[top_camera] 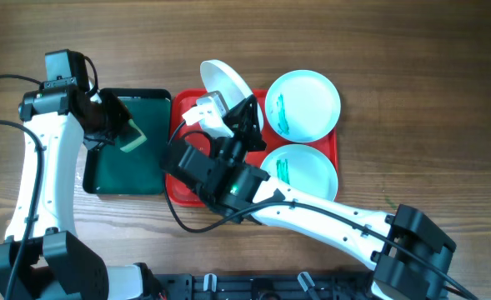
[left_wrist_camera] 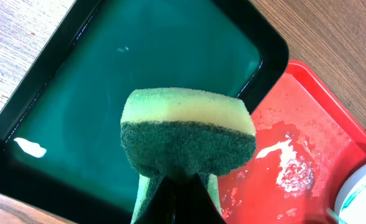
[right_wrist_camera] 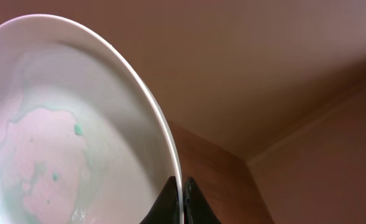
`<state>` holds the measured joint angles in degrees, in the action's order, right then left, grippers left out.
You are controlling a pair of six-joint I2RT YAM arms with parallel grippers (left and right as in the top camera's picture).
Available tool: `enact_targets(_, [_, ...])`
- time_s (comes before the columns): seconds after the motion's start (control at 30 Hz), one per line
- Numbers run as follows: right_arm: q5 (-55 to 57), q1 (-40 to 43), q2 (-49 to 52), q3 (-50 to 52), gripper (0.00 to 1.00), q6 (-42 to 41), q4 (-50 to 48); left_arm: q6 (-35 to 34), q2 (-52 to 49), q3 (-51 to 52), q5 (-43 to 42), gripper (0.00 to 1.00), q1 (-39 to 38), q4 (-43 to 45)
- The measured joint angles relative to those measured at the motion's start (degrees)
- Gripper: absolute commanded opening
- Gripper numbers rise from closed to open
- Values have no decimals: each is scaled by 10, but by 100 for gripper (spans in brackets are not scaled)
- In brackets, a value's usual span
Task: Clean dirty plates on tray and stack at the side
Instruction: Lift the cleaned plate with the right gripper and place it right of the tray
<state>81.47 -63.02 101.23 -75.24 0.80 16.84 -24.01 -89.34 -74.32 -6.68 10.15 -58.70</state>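
The plate swings right in the overhead view with my right gripper next, past the red tray (top_camera: 178, 185), to the clear tabletop right of the tray, then goes down and is released.
My right gripper (top_camera: 243, 110) is shut on the rim of the white plate (top_camera: 226, 83) and holds it tilted on edge above the red tray (top_camera: 178, 185). In the right wrist view the white plate (right_wrist_camera: 77, 137) shows a faint green, wet smear, with my jaws (right_wrist_camera: 181, 193) pinching its rim. Two pale aqua plates, one at the back (top_camera: 303, 102) and one at the front (top_camera: 303, 171), lie on the tray's right side, each with a green smear. My left gripper (top_camera: 116, 133) is shut on a green and yellow sponge (left_wrist_camera: 187, 134), held over the dark green tray (left_wrist_camera: 139, 56).
The dark green tray (top_camera: 112, 171) holds water and lies left of the red tray, touching it. The red tray's wet floor (left_wrist_camera: 294, 155) shows foam. Bare wooden table lies all round. Cables run along the left and front edges.
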Motion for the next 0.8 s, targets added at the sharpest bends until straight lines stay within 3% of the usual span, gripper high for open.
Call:
enact_targets(0.13, [-97, 0, -1, -2, 4, -18, 62, 0, 0, 0, 0, 4, 0, 4])
enact_targets(0.23, [-282, 29, -3, -4, 4, -118, 148, 0, 0, 0, 0, 4, 0, 4])
enact_targets(0.4, [-737, 255, -39, -3, 4, -202, 184, 0, 0, 0, 0, 4, -3, 5])
enact_targets(0.5, [-916, 416, -92, -4, 4, -210, 242, 4, 0, 0, 2, 4, -36, 10])
enact_targets(0.63, [-984, 606, -104, -4, 4, -207, 344, 10, 0, 0, 2, 4, -104, 27])
enact_targets(0.8, [-944, 792, -105, 31, 4, -201, 351, 10, 0, 0, 2, 4, -150, 39])
